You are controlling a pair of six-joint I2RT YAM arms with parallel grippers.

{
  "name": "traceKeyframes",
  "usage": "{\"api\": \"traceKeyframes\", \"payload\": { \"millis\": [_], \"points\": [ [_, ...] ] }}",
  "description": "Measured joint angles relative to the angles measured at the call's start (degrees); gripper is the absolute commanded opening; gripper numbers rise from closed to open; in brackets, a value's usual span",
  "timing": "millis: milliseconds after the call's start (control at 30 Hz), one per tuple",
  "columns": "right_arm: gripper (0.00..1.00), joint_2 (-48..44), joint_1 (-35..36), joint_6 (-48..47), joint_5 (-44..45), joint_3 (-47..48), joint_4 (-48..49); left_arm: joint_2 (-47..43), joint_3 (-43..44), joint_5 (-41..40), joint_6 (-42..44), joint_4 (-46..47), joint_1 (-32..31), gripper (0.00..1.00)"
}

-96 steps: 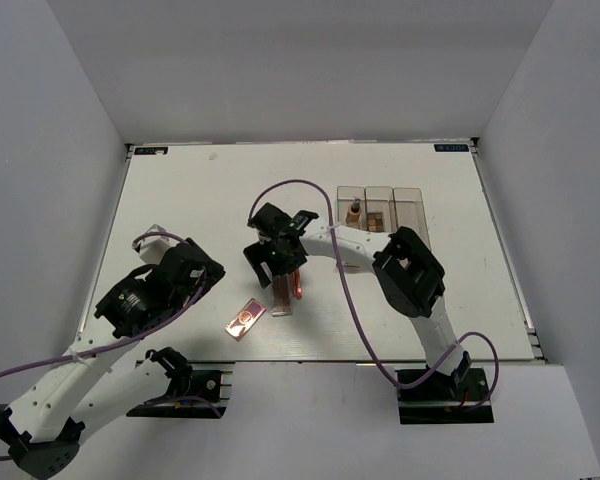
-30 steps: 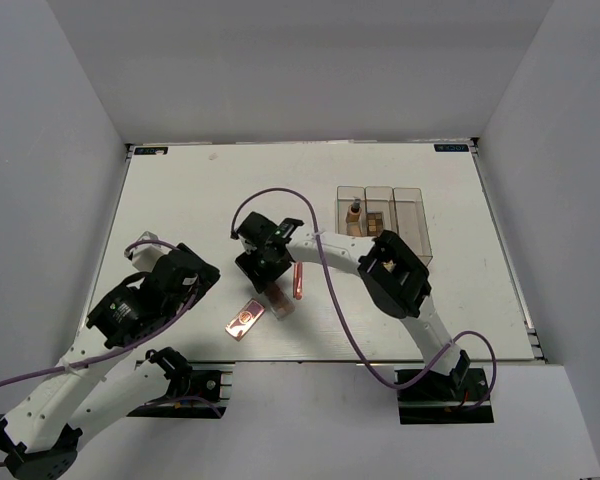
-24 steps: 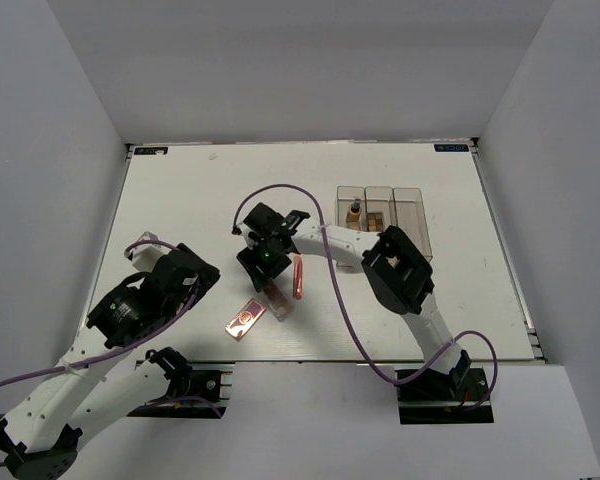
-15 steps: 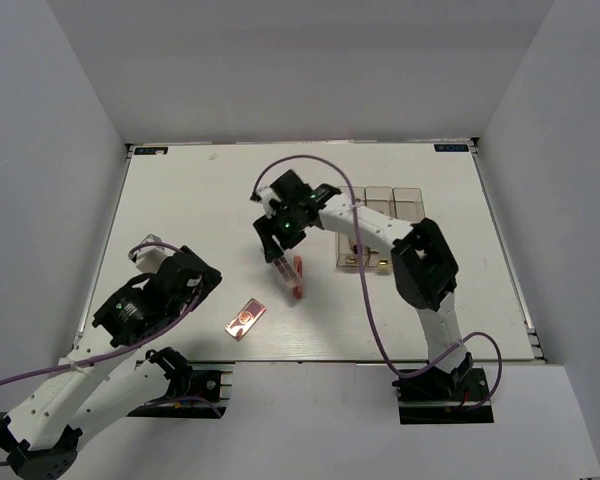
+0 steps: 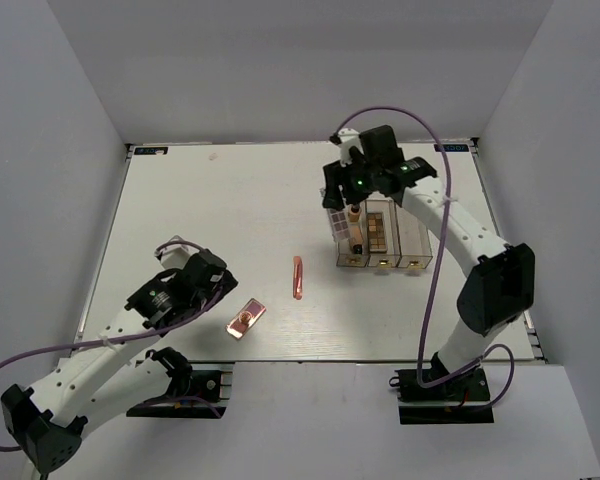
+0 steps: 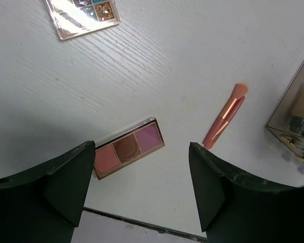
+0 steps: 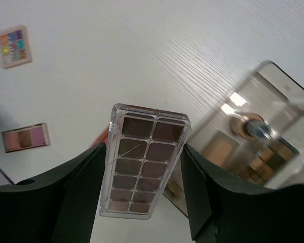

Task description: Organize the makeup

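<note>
My right gripper shifts to the right in the top view next and lowers the clear palette into the middle section of the box, since flat beige items already lie there.
My right gripper [image 7: 143,158] is shut on a clear palette of brown eyeshadows [image 7: 144,169] and holds it in the air. In the top view this gripper [image 5: 348,200] hangs at the left end of the clear three-compartment box [image 5: 412,232]. A thin pink stick [image 5: 298,277] lies mid-table. A rose-gold three-pan palette [image 5: 245,320] lies near the front edge. My left gripper [image 6: 142,187] stands open just above that palette [image 6: 129,153], holding nothing. A small multi-coloured palette [image 6: 83,15] lies further off.
The box [image 7: 263,126] holds a small tan bottle [image 5: 354,213] in its left compartment and flat beige items in the middle one. The table's front edge [image 6: 131,223] runs close under my left gripper.
My right gripper has lifted the brown palette from mid-table and carried it back and right to the box. The left gripper shifted a little towards the rose-gold palette.
</note>
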Motion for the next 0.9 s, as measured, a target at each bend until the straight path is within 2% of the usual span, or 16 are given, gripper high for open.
{"api": "traceKeyframes", "payload": {
  "millis": [167, 367, 700, 767, 833, 867, 900],
  "points": [
    [0.05, -3.5, -5.8, -0.1, 5.8, -6.4, 0.6, 2.1, -1.1, 0.9, 2.1, 3.7, 0.0, 0.85],
    [0.03, -3.0, -10.3, 0.3, 13.0, -7.5, 1.6, 4.9, -1.2, 1.2, 5.0, 6.8, 0.0, 0.85],
    [0.09, 6.8, -14.7, 0.4, 18.3, -5.6, 2.7, 7.2, -1.2, 1.7, 7.1, 8.7, 0.0, 0.85],
    [0.15, 8.8, -15.1, 0.4, 18.4, -4.9, 2.7, 7.0, -1.2, 1.7, 7.1, 8.9, 0.0, 0.85],
    [0.27, 10.3, -15.3, 0.4, 18.6, -4.3, 2.7, 7.0, -1.2, 1.7, 7.1, 9.0, 0.0, 0.85],
    [0.43, 11.0, -15.3, 0.4, 18.6, -3.9, 2.6, 7.0, -1.2, 1.7, 7.2, 9.0, 0.0, 0.85],
    [0.51, 11.6, -15.3, 0.4, 18.6, -3.5, 2.6, 7.0, -1.2, 1.7, 7.2, 9.0, 0.0, 0.85]
  ]
}}
